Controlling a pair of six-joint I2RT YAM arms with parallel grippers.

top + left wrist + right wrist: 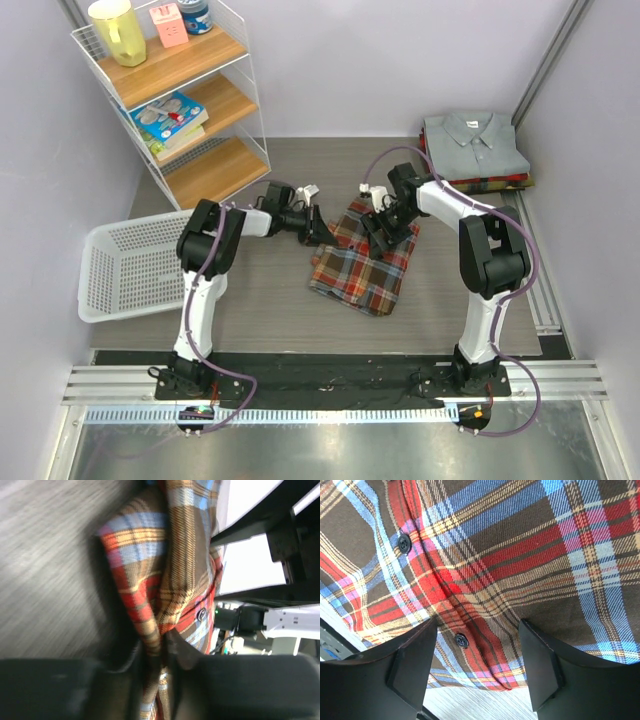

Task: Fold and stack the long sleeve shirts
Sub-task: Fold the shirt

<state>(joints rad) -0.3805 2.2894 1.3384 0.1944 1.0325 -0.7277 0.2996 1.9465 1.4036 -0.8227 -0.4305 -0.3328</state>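
The shirt's buttoned placket faces up, so the shirt swings up with a turn in my left gripper next, then goes down for release on the tabletop (281, 268) beside the basket.
The red, brown and cream plaid long sleeve shirt (365, 268) lies partly folded on the grey table, mid-view. My left gripper (322, 233) is at its left edge, shut on a bunched fold of the plaid cloth (170, 570), which runs between the dark fingers (90, 690). My right gripper (386, 228) hovers over the shirt's upper right part, open; its pads (415, 665) straddle the buttoned placket (461, 640) with nothing gripped. A stack of folded shirts, with a grey collared one (474, 146) on top, sits at the back right.
A white mesh basket (128, 268) stands at the left. A wire shelf unit (190, 95) with wooden boards, books and containers occupies the back left corner. Walls close in on both sides.
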